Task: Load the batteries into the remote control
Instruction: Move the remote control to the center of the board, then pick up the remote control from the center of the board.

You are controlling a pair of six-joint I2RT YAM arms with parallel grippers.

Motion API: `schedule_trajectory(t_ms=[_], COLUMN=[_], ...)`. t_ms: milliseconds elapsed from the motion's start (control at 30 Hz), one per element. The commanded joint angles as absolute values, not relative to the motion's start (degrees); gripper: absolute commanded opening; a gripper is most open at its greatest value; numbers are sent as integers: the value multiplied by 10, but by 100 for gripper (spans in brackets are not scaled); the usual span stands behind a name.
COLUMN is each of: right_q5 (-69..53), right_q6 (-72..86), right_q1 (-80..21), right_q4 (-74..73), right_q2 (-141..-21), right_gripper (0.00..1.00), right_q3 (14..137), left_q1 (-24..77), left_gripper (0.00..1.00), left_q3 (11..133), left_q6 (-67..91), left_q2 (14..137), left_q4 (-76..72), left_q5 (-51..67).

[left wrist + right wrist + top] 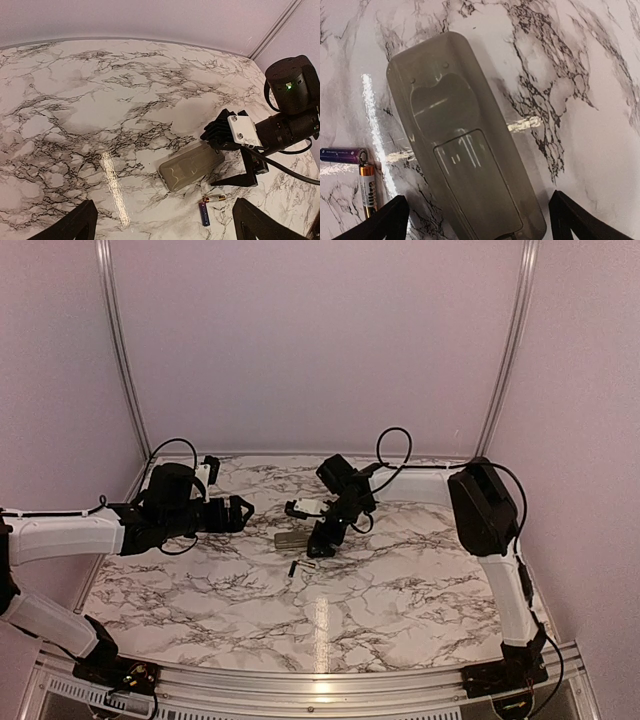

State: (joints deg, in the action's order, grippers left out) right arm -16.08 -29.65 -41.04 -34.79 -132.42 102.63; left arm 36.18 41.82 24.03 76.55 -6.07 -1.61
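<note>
The remote has the open fingers around both its long sides already, so my right gripper should next move along the remote's battery cover (302,540) (476,175) to the left in the top view and close.
The remote control (455,125) lies face down on the marble table, grey-tan back up, with its battery cover (480,190) closed in place. It also shows in the top view (290,538) and the left wrist view (191,165). Two batteries lie loose beside it: a purple one (342,155) and a gold one (367,189), touching at a right angle, also in the left wrist view (204,214). My right gripper (480,225) is open, its fingers straddling the remote's cover end just above it. My left gripper (165,227) is open and empty, hovering left of the remote.
The marble table (400,580) is walled by pale panels at the back and sides. The right arm's wrist and cable (280,130) hang over the remote's far end. The left arm (170,510) reaches in from the left.
</note>
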Motion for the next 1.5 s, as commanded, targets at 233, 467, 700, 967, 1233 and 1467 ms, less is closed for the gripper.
schedule_trajectory(t_ms=[233,467,700,967,1233,1467], right_q5=[-168,-180,-198,-211,-176,-192], right_q6=[-329,-329,-275,-128,77,242], right_q1=[-426,-418,-391,-367,-365,-367], right_q4=[-416,-433,-415,-291,-181,-80], right_q2=[-1409,-1437,-1408,-1315,-1218,-1158], right_gripper=[81,55,38,21,25,20], right_q3=[1137,1169,1156,1114,1065,979], left_q1=[360,351,341,341,351,398], left_gripper=[99,99,99,99,99,94], left_q3=[421,423,411,399,397,419], left_q6=[240,251,297,289,276,305], left_q2=[768,761,734,689,722,782], left_q4=[-55,-47,-53,-89,-170,-240], left_q5=[-27,-33,-91,-132,-49,-41])
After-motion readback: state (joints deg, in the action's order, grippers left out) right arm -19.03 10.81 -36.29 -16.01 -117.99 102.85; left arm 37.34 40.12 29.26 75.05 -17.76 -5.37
